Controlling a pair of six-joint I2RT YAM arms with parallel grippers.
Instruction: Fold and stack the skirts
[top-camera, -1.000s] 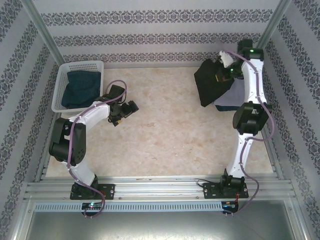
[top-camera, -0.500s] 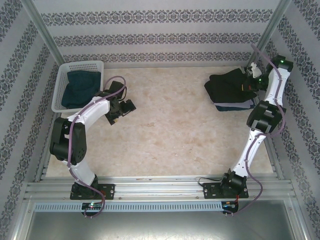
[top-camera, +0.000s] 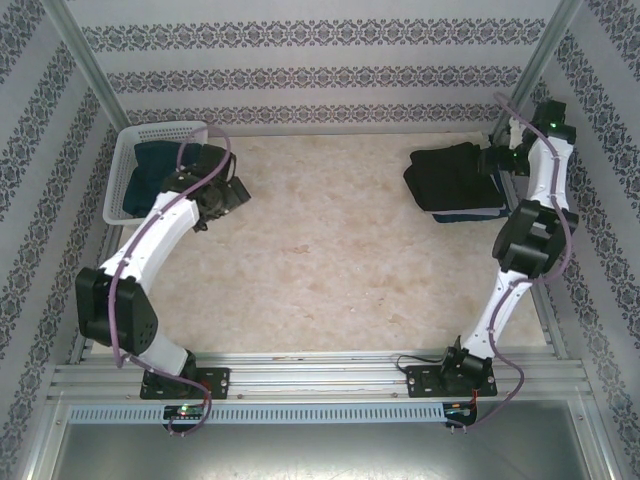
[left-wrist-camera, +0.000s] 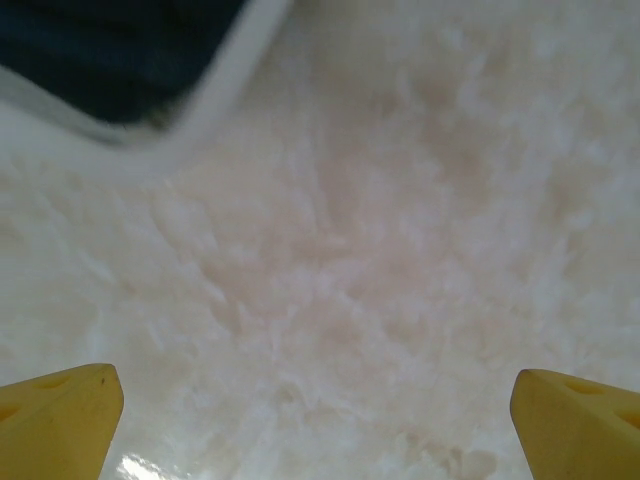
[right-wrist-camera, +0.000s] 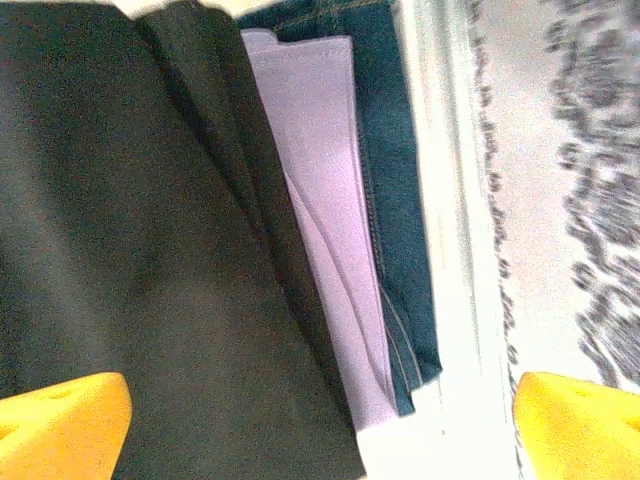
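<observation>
The skirt is beside and below my left gripper, so the gripper will move sideways over the white basket's rim next and lower onto the dark blue denim skirt (top-camera: 162, 168) (left-wrist-camera: 115, 55).
A folded black skirt (top-camera: 450, 175) tops a stack at the table's far right, over a lavender skirt (right-wrist-camera: 320, 200) and a dark blue denim skirt (right-wrist-camera: 400, 200). In the right wrist view the black skirt (right-wrist-camera: 150, 250) covers the left half. My right gripper (top-camera: 497, 160) hovers open at the stack's right edge, its yellow fingertips (right-wrist-camera: 60, 425) wide apart and holding nothing. Another dark blue denim skirt (top-camera: 150, 170) lies in the white basket (top-camera: 165, 128). My left gripper (top-camera: 232, 192) stands open just right of the basket, above bare table (left-wrist-camera: 330, 250).
The white basket's corner (left-wrist-camera: 230, 80), with the dark denim skirt (left-wrist-camera: 110, 50) inside, shows at the top left of the left wrist view. Patterned walls and metal frame posts (top-camera: 545, 50) close in the table (top-camera: 330, 260); the stack lies near the right rail.
My right gripper lowered the black skirt onto the stack, let go and opened. My left arm swung back and left towards the basket, staying open.
</observation>
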